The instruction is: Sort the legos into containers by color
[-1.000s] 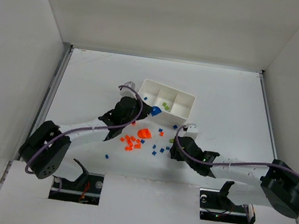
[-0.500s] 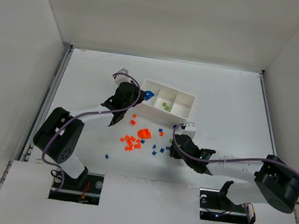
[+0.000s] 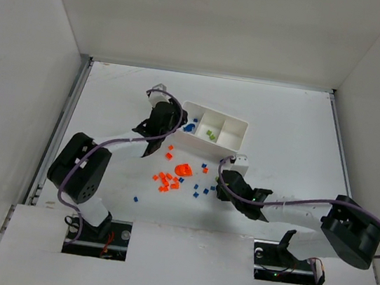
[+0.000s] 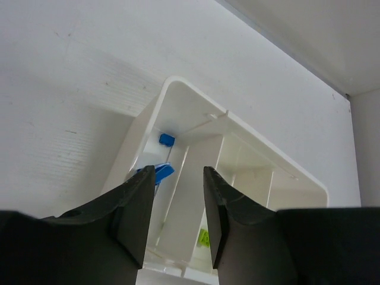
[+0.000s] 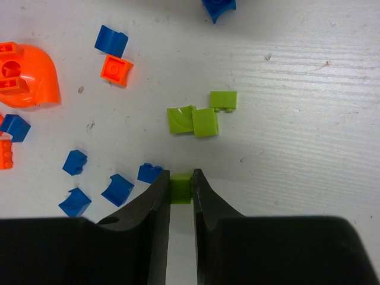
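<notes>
My right gripper rises and carries the brick outward over the tray's middle container (image 3: 210, 126) next. It releases the brick there, since lime green bricks already lie inside.
The white tray (image 3: 215, 112) stands at mid table with three containers side by side. My left gripper (image 3: 175, 122) (image 4: 179, 172) hangs open over its left container, nothing between the fingers. The larger blue piece (image 3: 190, 124) (image 4: 161, 172) lies in that container with a small blue brick (image 4: 167, 139). Lime green bricks (image 3: 210, 134) (image 4: 204, 237) lie in the middle container. My right gripper (image 3: 221, 182) (image 5: 180, 178) is low at the table, shut on a lime green brick (image 5: 180, 187). Three more green bricks (image 5: 202, 116) lie just beyond its fingertips.
The larger orange piece (image 3: 183, 170) (image 5: 27, 74) and a cluster of small orange bricks (image 3: 167, 180) lie left of the right gripper. Small blue bricks (image 3: 201, 189) (image 5: 119, 189) are scattered round it. White walls enclose the table on three sides.
My left gripper carried the larger blue piece to the tray's left container and opened, letting it drop in. My right gripper closed on a green brick.
</notes>
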`<state>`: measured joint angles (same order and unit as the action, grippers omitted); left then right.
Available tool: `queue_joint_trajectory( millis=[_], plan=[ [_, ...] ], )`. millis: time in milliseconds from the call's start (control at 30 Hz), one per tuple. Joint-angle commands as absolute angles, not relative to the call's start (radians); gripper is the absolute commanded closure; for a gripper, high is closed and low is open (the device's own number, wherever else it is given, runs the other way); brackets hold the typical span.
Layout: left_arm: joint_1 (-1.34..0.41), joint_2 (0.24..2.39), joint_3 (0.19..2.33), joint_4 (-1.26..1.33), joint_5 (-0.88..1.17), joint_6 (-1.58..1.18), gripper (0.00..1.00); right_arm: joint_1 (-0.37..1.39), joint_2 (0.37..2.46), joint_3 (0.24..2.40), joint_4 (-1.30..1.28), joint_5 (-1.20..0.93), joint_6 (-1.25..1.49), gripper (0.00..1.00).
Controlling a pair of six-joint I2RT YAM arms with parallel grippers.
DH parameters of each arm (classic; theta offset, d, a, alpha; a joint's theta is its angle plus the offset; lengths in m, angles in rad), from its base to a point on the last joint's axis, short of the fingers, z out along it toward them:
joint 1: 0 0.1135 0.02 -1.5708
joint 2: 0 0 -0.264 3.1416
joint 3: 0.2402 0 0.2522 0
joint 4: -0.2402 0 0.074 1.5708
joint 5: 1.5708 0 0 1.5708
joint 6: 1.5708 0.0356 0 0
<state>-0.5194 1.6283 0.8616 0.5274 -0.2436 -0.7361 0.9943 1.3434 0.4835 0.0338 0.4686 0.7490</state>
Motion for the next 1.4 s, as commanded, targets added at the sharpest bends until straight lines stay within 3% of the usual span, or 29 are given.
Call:
queue_joint_trajectory(
  millis=[0, 200, 367, 533, 800, 900, 1000, 1067, 1367],
  plan=[
    [-0.548, 1.464, 0.761, 0.554, -0.299, -0.687, 0.64, 0.993, 1.303, 0.52, 0.022, 0.486, 0.752, 0.84],
    [-0.587, 1.264, 0.598, 0.442, -0.362, -0.66, 0.65, 0.996, 1.172, 0.532, -0.029, 0.474, 0.732, 0.85],
    [-0.648, 1.06, 0.494, 0.192, -0.48, -0.652, 0.67, 0.933, 1.141, 0.638, -0.015, 0.42, 0.634, 0.86],
    [-0.777, 0.891, 0.489, -0.265, -0.606, -0.774, 0.71, 0.799, 1.339, 0.918, 0.092, 0.348, 0.497, 0.87],
    [-0.863, 0.9, 0.566, -0.652, -0.624, -0.957, 0.64, 0.687, 1.646, 1.155, 0.132, 0.285, 0.469, 0.86],
    [-0.87, 0.925, 0.578, -0.718, -0.598, -0.989, 0.64, 0.673, 1.716, 1.204, 0.129, 0.279, 0.476, 0.8],
    [-0.906, 0.937, 0.571, -0.785, -0.577, -1.043, 0.64, 0.677, 1.744, 1.221, 0.13, 0.281, 0.472, 0.63],
    [-0.915, 0.943, 0.565, -0.805, -0.554, -1.071, 0.64, 0.677, 1.73, 1.206, 0.141, 0.285, 0.472, 0.56],
    [-0.989, 0.946, 0.575, -0.926, -0.538, -1.281, 0.72, 0.697, 1.588, 1.046, 0.192, 0.305, 0.512, 0.56]
  ],
)
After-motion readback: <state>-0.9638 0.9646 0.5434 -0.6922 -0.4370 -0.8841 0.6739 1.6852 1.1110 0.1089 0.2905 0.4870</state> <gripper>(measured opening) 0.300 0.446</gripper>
